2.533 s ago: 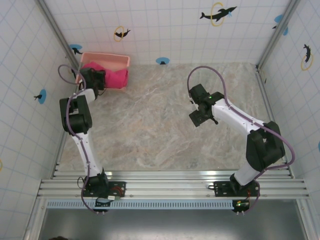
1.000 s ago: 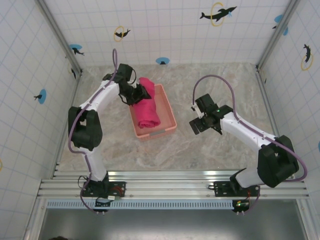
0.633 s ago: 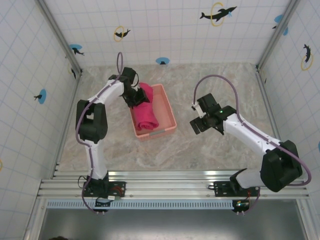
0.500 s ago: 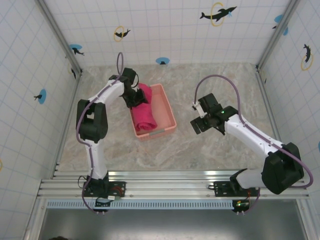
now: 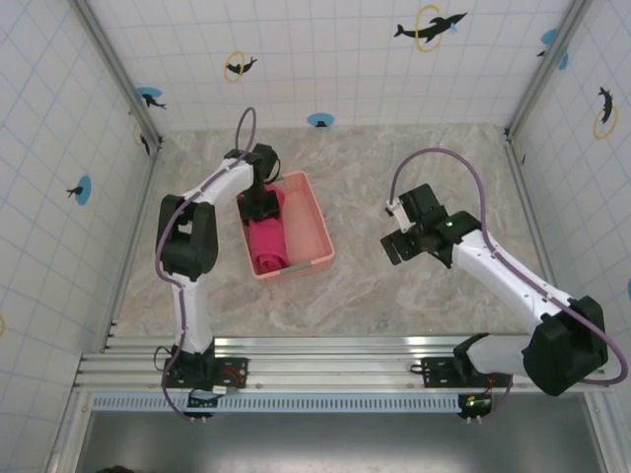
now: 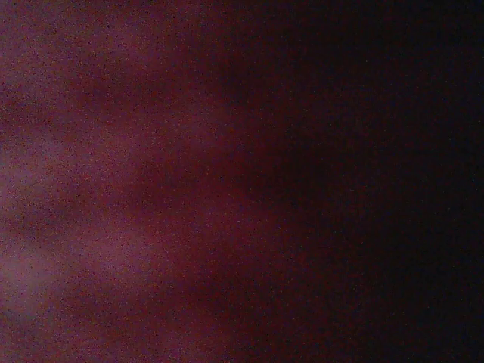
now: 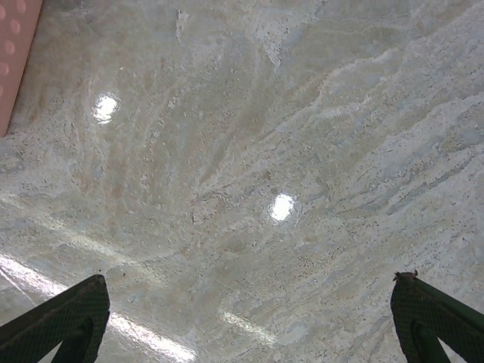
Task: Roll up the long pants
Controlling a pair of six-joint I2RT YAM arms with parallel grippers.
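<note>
The magenta bundle (image 5: 267, 236) is already inside the basket, so my left gripper will next move slightly back, away from my right gripper, and let go of the bundle.
The long pants (image 5: 267, 242) lie bunched as a magenta bundle inside the pale pink basket (image 5: 314, 229) on the left half of the table. My left gripper (image 5: 262, 203) reaches down into the basket's far end, right on the cloth. Its fingers are buried there, and how the jaws stand is hidden. The left wrist view is a dark magenta blur of the pants (image 6: 113, 189) close against the lens. My right gripper (image 5: 399, 246) hovers over bare table to the right of the basket. In its wrist view the right gripper (image 7: 249, 325) is open, with nothing between its fingertips (image 7: 68, 318).
The marble tabletop (image 5: 394, 168) is walled by white tiled panels at the back and both sides. A corner of the basket (image 7: 13, 53) edges into the right wrist view at top left. The metal rail (image 5: 335, 360) carrying both arm bases runs along the near edge.
The basket, with the left gripper in it, came from the far-left corner to the table's middle left, then shifted a little leftward and turned. The right arm drifted slightly right, still open.
</note>
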